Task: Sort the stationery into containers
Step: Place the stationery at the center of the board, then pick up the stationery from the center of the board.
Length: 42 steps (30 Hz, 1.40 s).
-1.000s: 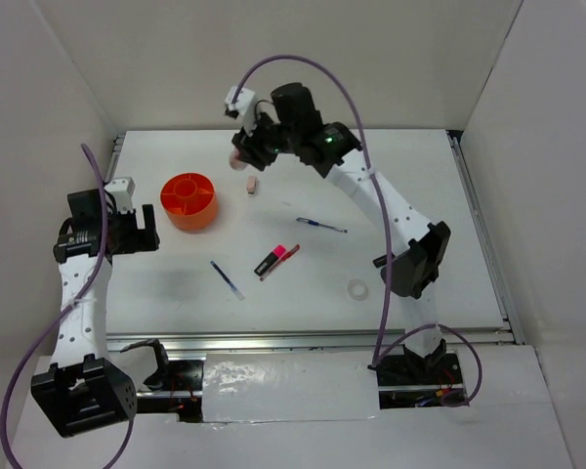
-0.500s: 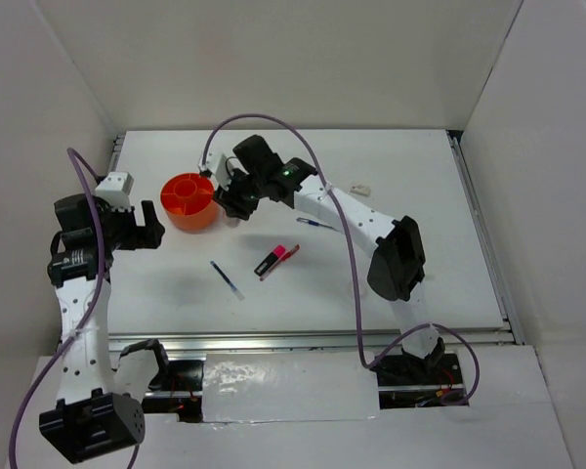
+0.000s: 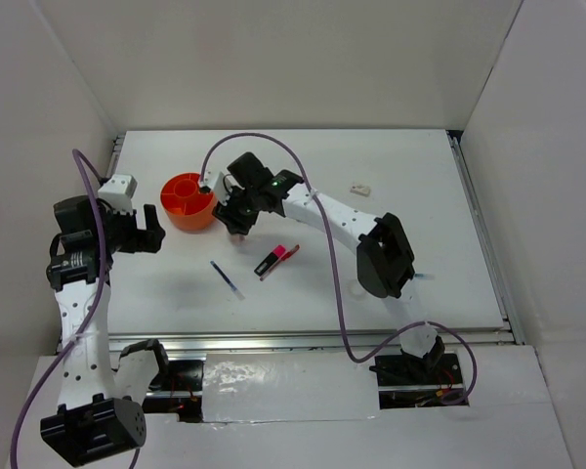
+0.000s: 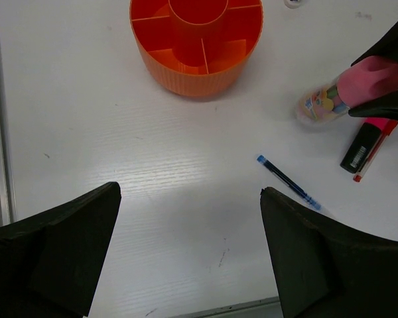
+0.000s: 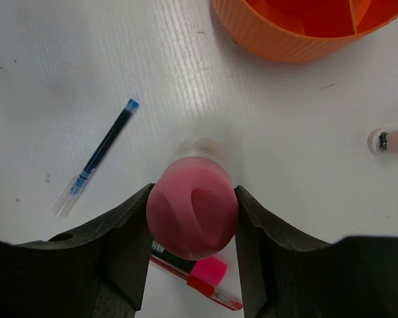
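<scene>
My right gripper moves down next and releases the pink-capped glue stick (image 5: 192, 215) upright on the bare tabletop between tub and highlighter, since that spot is clear of pens.
The round orange tub (image 3: 188, 200) with inner dividers stands at the left back of the table. It also shows in the left wrist view (image 4: 196, 50) and in the right wrist view (image 5: 298, 26). My right gripper (image 3: 236, 217) (image 5: 194, 195) is shut on the pink-capped glue stick (image 5: 192, 215) (image 4: 331, 96). It holds the stick just right of the tub, low over the table. A pink highlighter beside a red pen (image 3: 274, 259) (image 5: 202, 278) lies to its front right. A blue pen (image 3: 227, 279) (image 4: 288, 183) (image 5: 96, 159) lies to the front. My left gripper (image 3: 137, 230) (image 4: 189, 252) is open and empty, left of the tub.
A small white eraser (image 3: 359, 190) lies at the back right. A small pinkish-white item (image 5: 391, 141) lies near the tub. White walls enclose the table on three sides, and a metal rail (image 3: 273, 340) runs along the front edge.
My right arm has swung from the back down toward the tub's right side, carrying the glue stick. The left arm has shifted only slightly.
</scene>
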Tool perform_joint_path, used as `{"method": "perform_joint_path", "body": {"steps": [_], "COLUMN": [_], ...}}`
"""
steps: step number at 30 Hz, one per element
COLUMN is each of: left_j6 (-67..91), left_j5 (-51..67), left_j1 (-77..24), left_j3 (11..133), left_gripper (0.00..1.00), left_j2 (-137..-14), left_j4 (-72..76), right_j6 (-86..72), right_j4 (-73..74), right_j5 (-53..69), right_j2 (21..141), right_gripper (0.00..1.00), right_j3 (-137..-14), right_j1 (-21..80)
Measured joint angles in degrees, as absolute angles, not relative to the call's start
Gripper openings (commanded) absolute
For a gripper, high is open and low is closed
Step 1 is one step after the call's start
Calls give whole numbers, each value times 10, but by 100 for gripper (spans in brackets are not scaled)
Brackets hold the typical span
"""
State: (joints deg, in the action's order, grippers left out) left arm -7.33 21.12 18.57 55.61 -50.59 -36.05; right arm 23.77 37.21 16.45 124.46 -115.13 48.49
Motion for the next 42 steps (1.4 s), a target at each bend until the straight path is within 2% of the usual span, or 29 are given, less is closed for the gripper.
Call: {"method": "perform_joint_path", "body": {"steps": [9,12,13,17,18,20,21,22,28,34,42], "left_j6": [-76,-76,-76,-76,-76,-76,-76,-76,-89,-115,-116], "left_j5": [220,220,220,220,221,223,224,227,269,336,324], "left_j1": [186,185,186,186,186,186,186,186,186,171,18], "left_j3": [556,556,556,556,555,553,552,552,554,594,661], "left_gripper": [99,99,99,99,99,99,99,99,99,99,99], "left_j2": [-508,-508,-508,-508,-508,-507,-507,-508,-516,-571,-691], "left_j4": [-368,-369,-369,-369,-369,-369,-369,-370,-374,-390,-387], "right_j6": [217,213,209,200,197,190,188,181,162,131,127], "right_j4": [358,347,342,318,313,314,315,316,322,324,323], "right_j5": [172,174,174,180,180,182,183,185,208,250,285], "right_j2": [1266,1268,1268,1267,1267,1267,1267,1266,1226,1102,915], "right_gripper": [22,36,50,66,74,77,95,100,100,100,100], "right_j3": [-1134,-1120,-1119,-1106,-1102,-1094,-1092,-1092,-1091,-1077,-978], "right_j1": [482,481,481,479,479,478,478,477,472,432,275]}}
